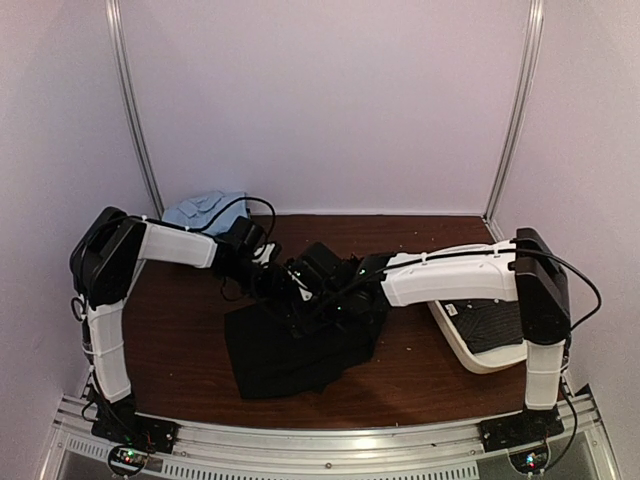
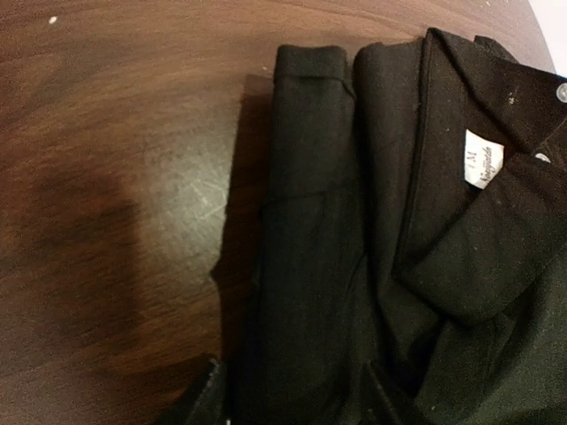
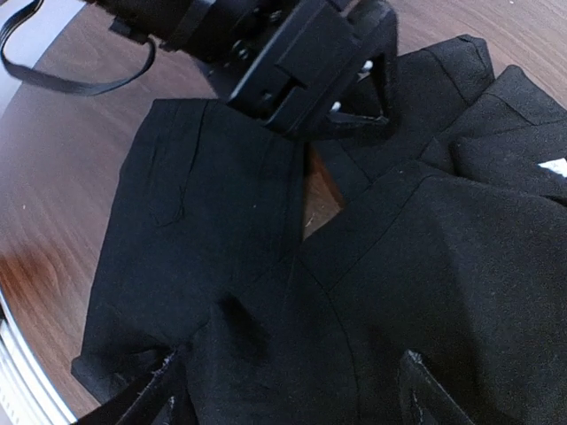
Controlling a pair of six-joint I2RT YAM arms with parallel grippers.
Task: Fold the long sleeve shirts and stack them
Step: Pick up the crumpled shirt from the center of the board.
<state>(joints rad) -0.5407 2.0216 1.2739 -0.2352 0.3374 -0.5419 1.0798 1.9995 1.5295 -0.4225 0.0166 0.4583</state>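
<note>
The shirt's near part lies on the gripper's base side. My right gripper goes back and to the left in the top view onto that part next.
A plain black long sleeve shirt (image 1: 300, 352) lies partly folded in the middle of the brown table. In the left wrist view its collar, white label (image 2: 484, 158) and a small white button (image 2: 560, 91) show. My left gripper (image 1: 283, 287) is low over the shirt's far edge, jaws open, with cloth between the fingertips (image 2: 208, 396). My right gripper (image 1: 335, 292) is beside it over the shirt (image 3: 266, 266), jaws wide open, with the fingertips (image 3: 423, 391) down at the cloth. A second dark shirt with a fine pale pattern (image 1: 492, 322) lies in a white tray.
The white tray (image 1: 462, 350) sits at the right under the right arm. A light blue cloth (image 1: 205, 210) lies at the back left by the wall. The left gripper's black body (image 3: 301, 62) fills the top of the right wrist view, close ahead.
</note>
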